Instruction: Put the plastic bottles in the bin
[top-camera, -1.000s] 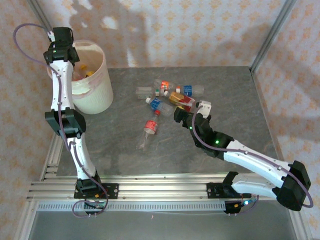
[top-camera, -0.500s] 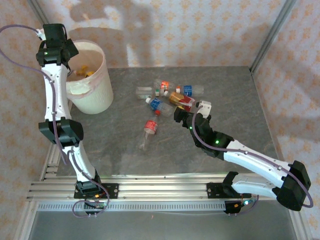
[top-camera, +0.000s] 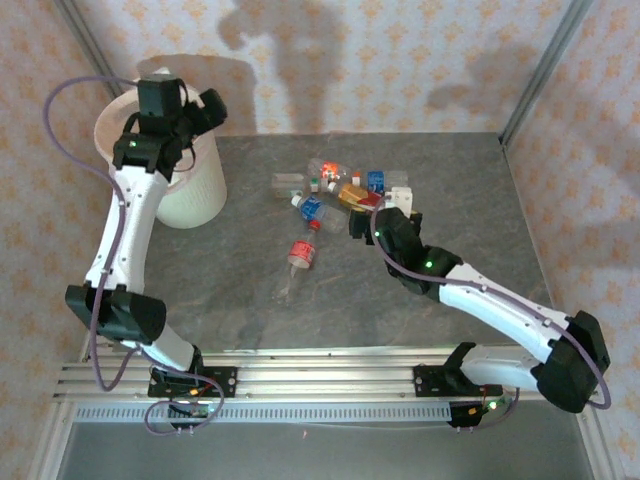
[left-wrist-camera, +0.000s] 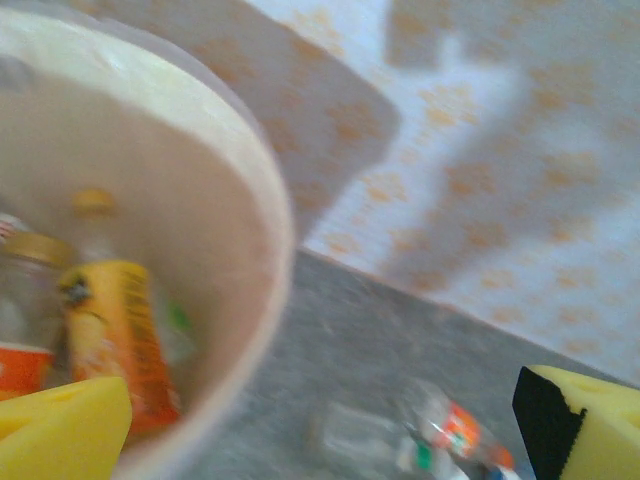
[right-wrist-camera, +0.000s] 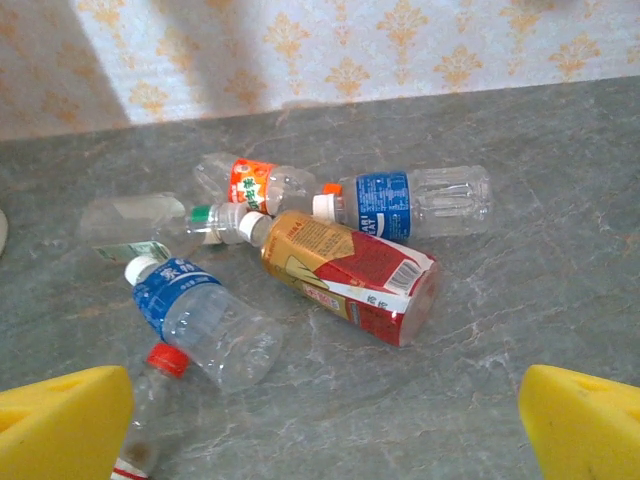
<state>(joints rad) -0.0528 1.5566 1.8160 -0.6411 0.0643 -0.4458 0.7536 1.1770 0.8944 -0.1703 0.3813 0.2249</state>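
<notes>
Next, my right gripper reaches outward and down to the red-and-gold bottle, which lies at an angle there, and turns its fingers to straddle the bottle's labelled middle (top-camera: 358, 195) (right-wrist-camera: 345, 268).
Several plastic bottles (top-camera: 340, 190) lie in a cluster at mid-table, and a red-labelled one (top-camera: 300, 255) lies apart, nearer the arms. My right gripper (top-camera: 372, 210) hovers open just short of the cluster. Between its yellow pads (right-wrist-camera: 60, 420) lies bare table, with a red-and-gold bottle (right-wrist-camera: 345, 270) and a blue-labelled bottle (right-wrist-camera: 200, 310) just ahead. The white bin (top-camera: 195, 195) stands at the far left. My left gripper (top-camera: 195, 115) hangs open and empty over its right rim. Inside the bin (left-wrist-camera: 270, 230) lies an orange-labelled bottle (left-wrist-camera: 110, 330) beside another.
Patterned walls close the table at the back and sides, with metal posts in the far corners. An aluminium rail (top-camera: 320, 375) runs along the near edge. Bare grey tabletop (top-camera: 240, 290) lies between the bin and the lone bottle.
My left arm has swung from the bin's left rim across to its right side, its jaws widening. My right gripper has edged closer to the bottle cluster.
</notes>
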